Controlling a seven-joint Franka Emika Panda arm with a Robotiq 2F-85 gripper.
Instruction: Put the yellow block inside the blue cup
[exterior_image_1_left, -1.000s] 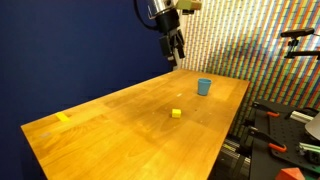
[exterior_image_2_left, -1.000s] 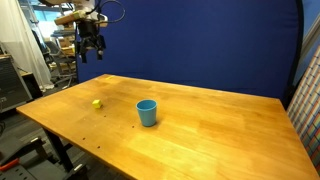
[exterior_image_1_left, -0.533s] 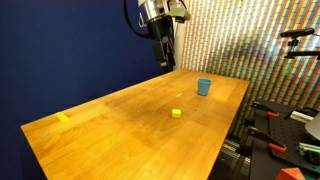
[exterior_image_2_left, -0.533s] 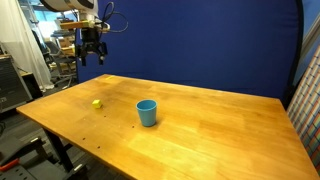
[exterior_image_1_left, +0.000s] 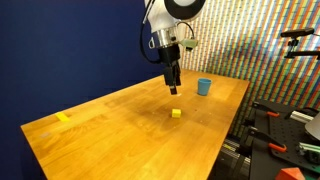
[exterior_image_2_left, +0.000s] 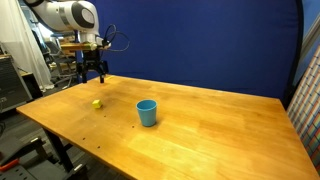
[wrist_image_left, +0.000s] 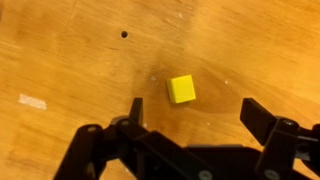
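Note:
Next, my gripper lowers its open fingers onto the yellow block (exterior_image_1_left: 176, 113) (wrist_image_left: 181, 89), passing them down either side, since the block lies on the tabletop below.
A small yellow block (exterior_image_1_left: 176, 113) lies on the wooden table; it also shows in an exterior view (exterior_image_2_left: 97, 103) and in the wrist view (wrist_image_left: 181, 89). A blue cup (exterior_image_1_left: 204, 87) stands upright on the table, apart from the block, and shows in an exterior view (exterior_image_2_left: 147, 112). My gripper (exterior_image_1_left: 171, 86) hangs above the table, a little above and behind the block, also seen in an exterior view (exterior_image_2_left: 92, 75). In the wrist view the gripper (wrist_image_left: 190, 110) is open and empty, with the block just beyond its fingertips.
The wooden table (exterior_image_1_left: 120, 130) has a strip of yellow tape (exterior_image_1_left: 64, 118) near one corner. A blue curtain stands behind it. Equipment with red clamps (exterior_image_1_left: 270, 140) sits past the table edge. A small dark hole (wrist_image_left: 124, 34) marks the tabletop.
The gripper has come down almost straight towards the table. Block and cup have not moved.

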